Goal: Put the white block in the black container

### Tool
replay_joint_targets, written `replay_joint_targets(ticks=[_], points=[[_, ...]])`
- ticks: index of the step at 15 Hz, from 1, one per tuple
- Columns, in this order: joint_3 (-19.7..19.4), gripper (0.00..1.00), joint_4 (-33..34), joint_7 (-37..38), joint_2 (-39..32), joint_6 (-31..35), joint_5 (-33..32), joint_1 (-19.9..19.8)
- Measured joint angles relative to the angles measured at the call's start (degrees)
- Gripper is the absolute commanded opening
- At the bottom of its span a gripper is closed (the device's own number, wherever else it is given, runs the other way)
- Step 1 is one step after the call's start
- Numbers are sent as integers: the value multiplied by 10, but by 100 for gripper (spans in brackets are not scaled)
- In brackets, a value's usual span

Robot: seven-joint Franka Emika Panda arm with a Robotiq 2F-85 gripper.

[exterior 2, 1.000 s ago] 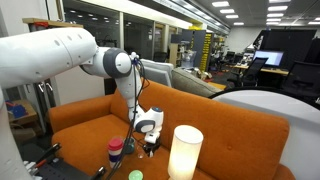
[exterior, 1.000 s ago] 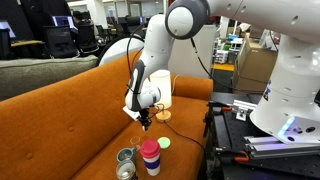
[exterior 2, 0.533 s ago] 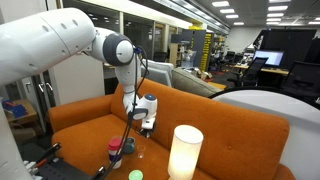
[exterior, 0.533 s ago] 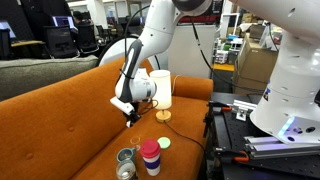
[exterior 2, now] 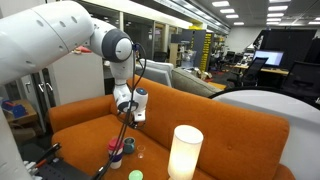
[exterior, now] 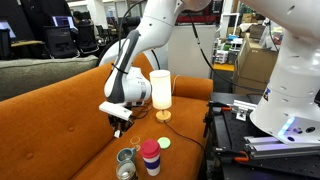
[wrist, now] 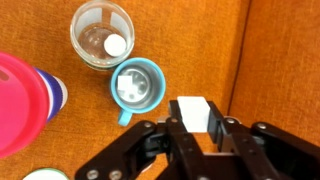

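Note:
My gripper moves the white block past the blue mug [wrist: 137, 86] next, then turns and lowers it over the clear glass jar.
In the wrist view my gripper [wrist: 196, 128] is shut on the white block [wrist: 194, 112] and holds it above the orange sofa seat. The container [wrist: 76, 30], a clear glass jar, sits up and to the left of the block, with a small white round thing inside. A blue mug [wrist: 137, 86] lies between the gripper and the container. In an exterior view the gripper [exterior: 120, 127] hangs above and slightly behind the glass jar [exterior: 124, 171]. The gripper also shows in the exterior view from the opposite side [exterior 2: 125, 122].
A white and blue tumbler with a pink lid [exterior: 150, 157] [wrist: 20, 100] stands next to the mug [exterior: 127, 154]. A white lamp [exterior: 160, 90] [exterior 2: 185, 151] and a small green object [exterior: 164, 142] sit on the sofa. The sofa back [exterior: 60, 95] rises behind them, and a black bench [exterior: 235, 130] stands beside it.
The arm has swung away from the lamp with the white block still held. The gripper now hangs closer to the cups and the sofa back.

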State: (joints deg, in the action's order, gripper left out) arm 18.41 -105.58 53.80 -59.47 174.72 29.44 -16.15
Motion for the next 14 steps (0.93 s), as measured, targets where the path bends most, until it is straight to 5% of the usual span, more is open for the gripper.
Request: replay_joint_targets(ticks=[7,14], points=[[-22,7,7,-49,0,-54,-1,80],[-113,7,69,-49,-38,-165,-26,182]])
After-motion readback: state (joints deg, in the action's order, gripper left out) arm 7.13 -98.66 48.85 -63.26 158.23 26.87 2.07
